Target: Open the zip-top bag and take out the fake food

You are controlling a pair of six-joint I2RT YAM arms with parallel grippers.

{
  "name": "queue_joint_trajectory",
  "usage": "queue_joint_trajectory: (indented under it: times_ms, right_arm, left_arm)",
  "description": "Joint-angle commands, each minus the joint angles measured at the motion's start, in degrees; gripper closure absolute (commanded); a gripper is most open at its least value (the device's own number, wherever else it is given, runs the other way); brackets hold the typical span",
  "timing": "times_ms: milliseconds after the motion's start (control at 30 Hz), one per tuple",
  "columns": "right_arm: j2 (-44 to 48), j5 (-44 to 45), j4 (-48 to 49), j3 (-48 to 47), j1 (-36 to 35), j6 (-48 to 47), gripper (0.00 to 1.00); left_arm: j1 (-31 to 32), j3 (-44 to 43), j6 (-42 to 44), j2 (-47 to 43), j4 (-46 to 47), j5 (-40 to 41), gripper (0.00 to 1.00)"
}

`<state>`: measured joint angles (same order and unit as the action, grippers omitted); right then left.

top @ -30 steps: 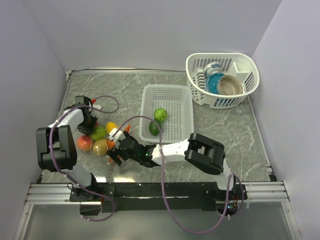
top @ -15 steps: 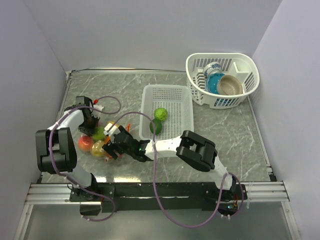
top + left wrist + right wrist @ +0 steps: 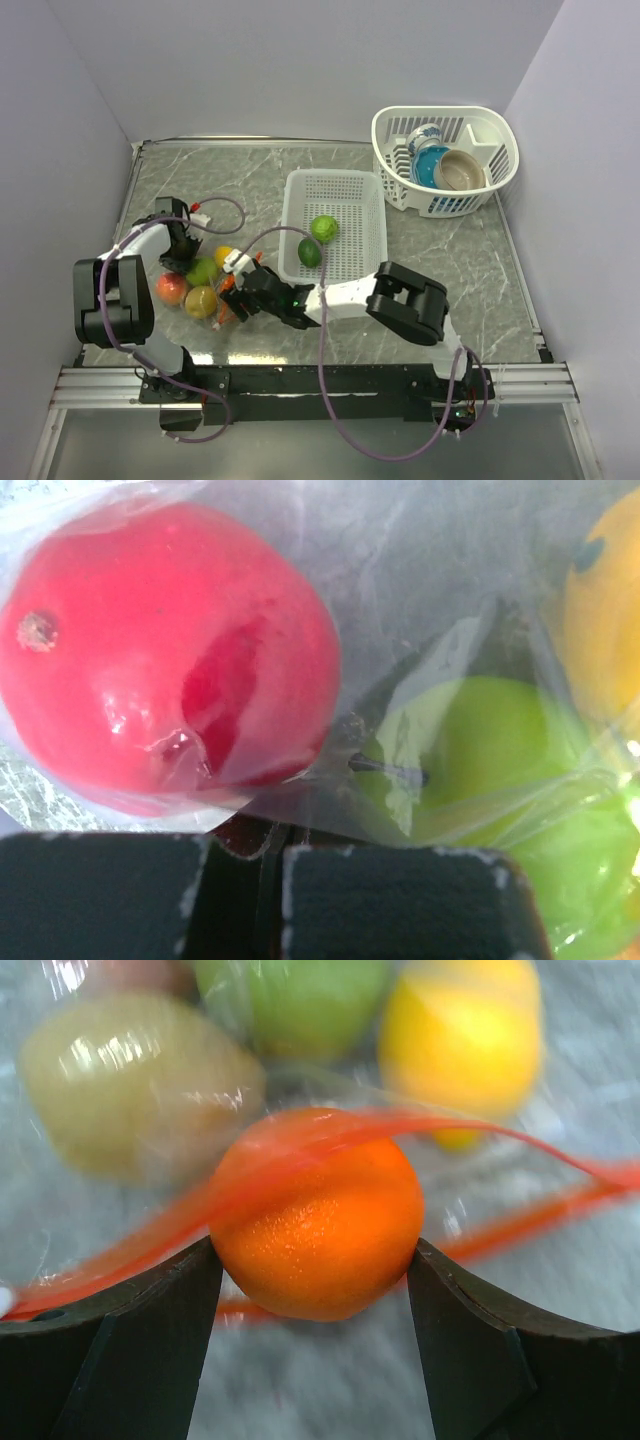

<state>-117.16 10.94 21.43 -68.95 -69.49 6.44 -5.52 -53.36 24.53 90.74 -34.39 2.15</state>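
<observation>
My right gripper goes up and over the slotted basket's rim next, then down to release the orange fruit (image 3: 315, 1210) beside the green fruits, because the basket's bottom there is empty.
The clear zip-top bag (image 3: 190, 283) lies at the left of the table with several fake fruits in it: red (image 3: 170, 288), olive-yellow (image 3: 201, 300), green (image 3: 203, 270) and yellow (image 3: 224, 256). My left gripper (image 3: 180, 252) is at the bag's far edge. In the left wrist view its pads (image 3: 400, 900) are shut on the bag film (image 3: 330, 810), with the red fruit (image 3: 160, 650) and the green fruit (image 3: 480, 740) behind it. My right gripper (image 3: 313, 1260) is shut on an orange fruit (image 3: 315, 1210) at the bag's mouth. The orange-red zip strip (image 3: 520, 1145) runs across the fruit.
A white flat slotted basket (image 3: 350, 265) right of the bag holds two green fruits (image 3: 321, 228). A white round basket (image 3: 490, 190) with blue and tan dishes stands at the back right. The side wall is close on the left.
My right gripper pushed left into the bag's mouth, then drew back a little to the right. The fruits in the bag shifted. The left gripper barely moved.
</observation>
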Motion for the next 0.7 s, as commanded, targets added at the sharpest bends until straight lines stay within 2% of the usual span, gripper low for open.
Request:
queue_joint_trajectory:
  times_ms: [0, 233, 367, 567, 667]
  right_arm:
    - [8.61, 0.92, 1.33, 7.15, -0.03, 3.23, 0.67]
    - [19.24, 3.99, 1.42, 15.32, -0.55, 4.2, 0.67]
    - [26.62, 10.4, 0.37, 17.09, 0.41, 2.53, 0.67]
    - [32.69, 13.31, 1.15, 21.57, 8.4, 6.48, 0.72]
    - [33.49, 22.61, -0.76, 21.67, 10.42, 7.88, 0.75]
  left_arm:
    - [0.16, 0.11, -0.45, 1.98, 0.99, 2.5, 0.99]
    - [0.07, -2.27, -1.68, 2.86, 1.17, 4.26, 0.99]
    - [0.07, -3.06, -2.56, 3.04, 0.29, 4.09, 0.99]
    - [0.24, -11.57, -5.8, 0.84, -10.67, -1.62, 0.99]
    - [0.51, -18.43, -7.13, -0.73, -17.45, -6.08, 0.99]
